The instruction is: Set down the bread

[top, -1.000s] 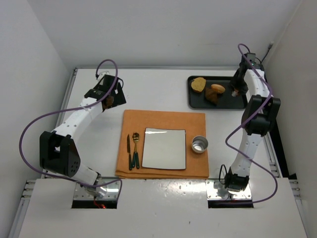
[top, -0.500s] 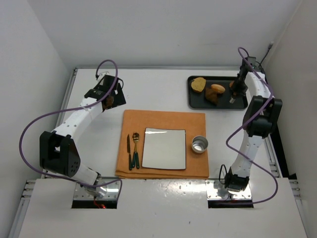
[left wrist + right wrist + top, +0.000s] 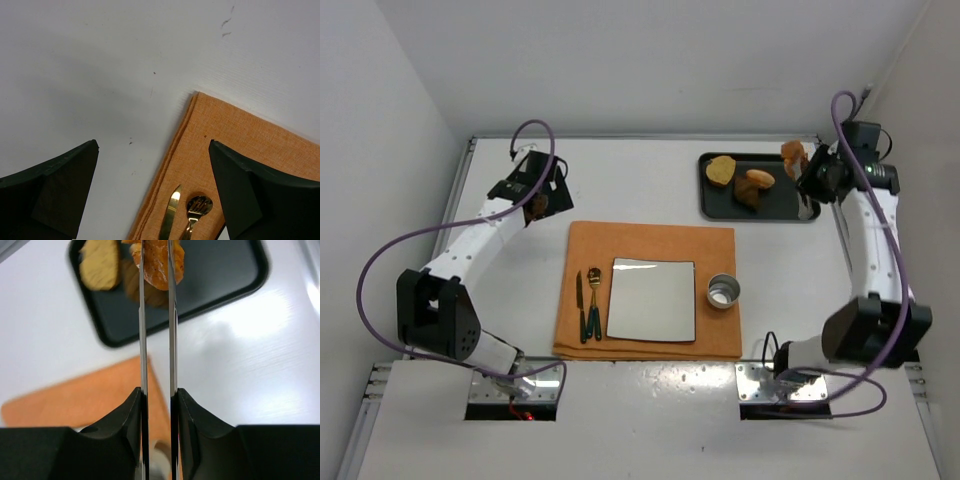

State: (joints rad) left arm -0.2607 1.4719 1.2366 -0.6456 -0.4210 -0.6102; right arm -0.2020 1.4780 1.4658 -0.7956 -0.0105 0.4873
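The square white plate (image 3: pixel 650 285) is empty, so I should move my right gripper back and to the left in the top view. Then I should lower it and release the bread (image 3: pixel 791 153) onto the plate.
The bread (image 3: pixel 791 153), a small orange-brown piece, is pinched between the thin fingers of my right gripper (image 3: pixel 800 165), held in the air over the right end of the black tray (image 3: pixel 778 203). In the right wrist view the bread (image 3: pixel 156 270) sits between the fingertips of the gripper (image 3: pixel 156 247), above the tray (image 3: pixel 220 275). My left gripper (image 3: pixel 542 205) is open and empty over the white table by the far left corner of the orange mat (image 3: pixel 235 140); its jaws (image 3: pixel 153 145) stand wide apart.
A tan round slice (image 3: pixel 721 170) and a beige bun (image 3: pixel 758 180) lie on the tray. On the orange mat (image 3: pixel 650 245) are a square white plate (image 3: pixel 652 298), a small metal cup (image 3: pixel 723 291), and a knife (image 3: pixel 580 305) and spoon (image 3: pixel 593 298).
My right gripper has risen from the tray with the bread in it, and the arm has swung out to the right. The left arm has barely moved.
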